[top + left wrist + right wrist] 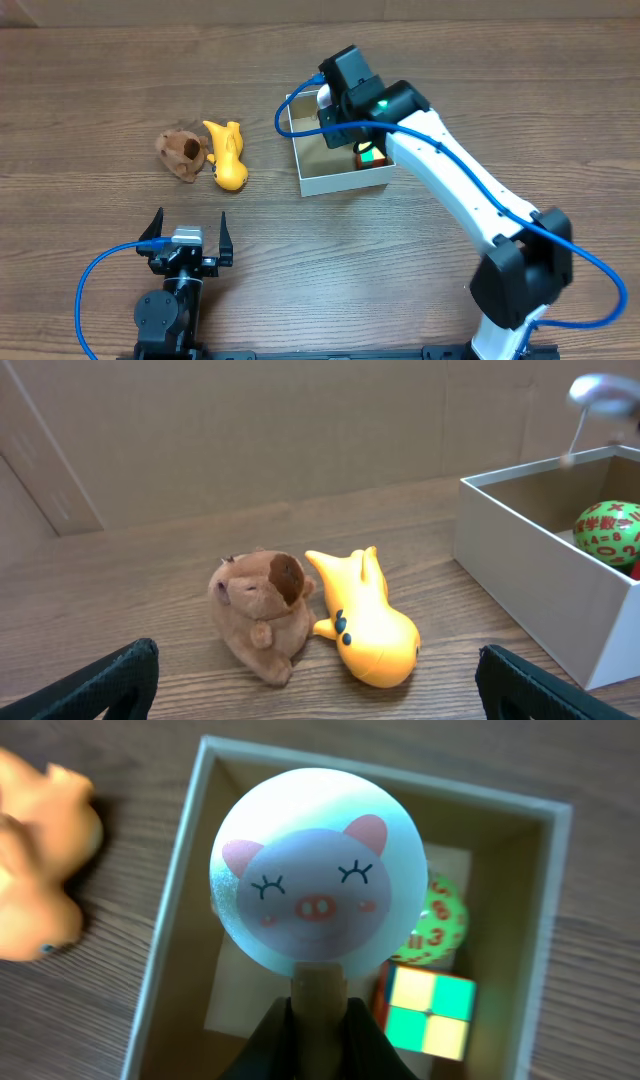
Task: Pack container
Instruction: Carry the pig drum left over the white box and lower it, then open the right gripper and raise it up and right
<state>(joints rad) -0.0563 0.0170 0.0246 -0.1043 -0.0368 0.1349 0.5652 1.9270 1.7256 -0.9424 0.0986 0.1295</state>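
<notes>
My right gripper moves down next toward the container's bare bottom beside the colour cube, which lies below it in the container. It then releases the handle where space is clear.
The container is a square white-walled box with a brown inside, at the table's middle; it also shows in the left wrist view and the right wrist view. Inside lie a green numbered ball and a small colour cube. My right gripper is shut on the wooden handle of a round pig-face rattle drum, held above the container. A brown plush and a yellow toy lie left of the container. My left gripper is open and empty near the front edge.
The wood-grain table extends left and behind the toys. A blue cable loops beside the left arm. A cardboard wall stands at the table's back.
</notes>
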